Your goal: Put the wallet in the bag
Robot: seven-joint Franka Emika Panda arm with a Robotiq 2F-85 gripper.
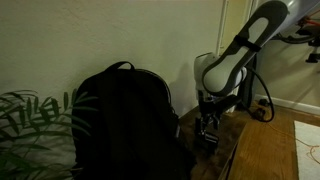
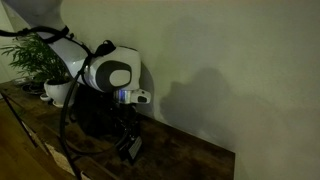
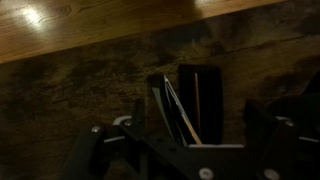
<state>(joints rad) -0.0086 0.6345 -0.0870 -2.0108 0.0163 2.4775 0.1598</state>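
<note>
The robot will next lower its gripper over the black wallet (image 3: 192, 108) on the tabletop below and close it across the wallet's sides, since both sides fit between the open fingers.
The wallet (image 3: 190, 100) is black with a pale edge and lies on the dark wooden table (image 3: 80, 80). In an exterior view it shows as a dark shape under the hand (image 2: 131, 150). My gripper (image 3: 195, 112) is open, one finger on each side of the wallet with a gap at both sides. It hangs low over the table in both exterior views (image 1: 209, 132) (image 2: 127, 143). The bag (image 1: 125, 120) is a black backpack standing upright next to the gripper. In an exterior view the arm mostly hides it (image 2: 92, 112).
A leafy plant (image 1: 30, 115) stands beyond the bag, by the wall. A white wall (image 2: 230, 60) runs close behind the table. The table's edge (image 1: 232, 160) drops to a wooden floor (image 1: 280, 145).
</note>
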